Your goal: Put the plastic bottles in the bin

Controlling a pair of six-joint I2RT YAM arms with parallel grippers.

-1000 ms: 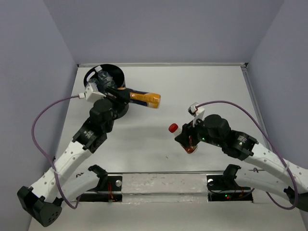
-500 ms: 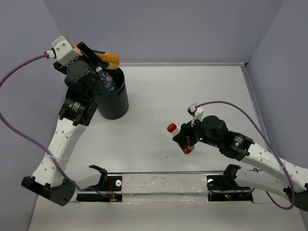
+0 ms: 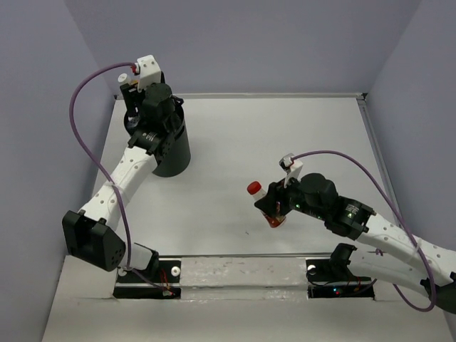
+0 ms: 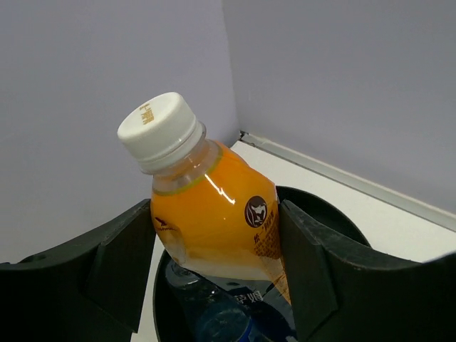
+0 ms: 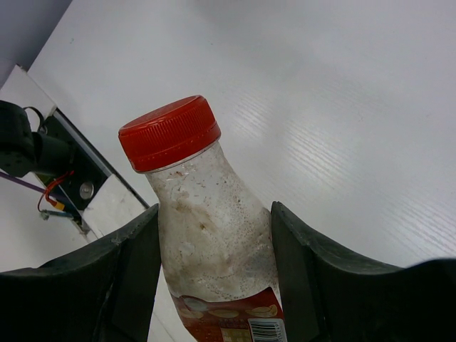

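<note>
My left gripper lowers toward the bin's opening (image 4: 221,303) next and releases the bottle inside, since the orange-yellow bottle hangs tilted over the black bin (image 4: 324,214).
My left gripper (image 4: 214,217) is shut on the orange-yellow bottle (image 4: 214,214), which has a white cap and a dark label. It holds the bottle tilted just above the opening of the black bin (image 4: 324,214). A blue-labelled clear bottle (image 4: 221,317) lies inside the bin. In the top view the left arm covers the bin's mouth (image 3: 173,153) and hides the orange bottle. My right gripper (image 5: 214,214) is shut on the red-capped bottle (image 5: 206,228) with the red label. It holds the bottle above the table, right of centre (image 3: 255,189).
The bin stands at the table's far left corner, close to the left and back walls. A raised rail (image 3: 370,142) runs along the table's right edge. The arm bases and a metal strip (image 3: 242,274) lie at the near edge.
My left arm swung up and round with the orange bottle, from beside the bin to over its opening. My right gripper shifted slightly left, still holding the red-capped bottle.
</note>
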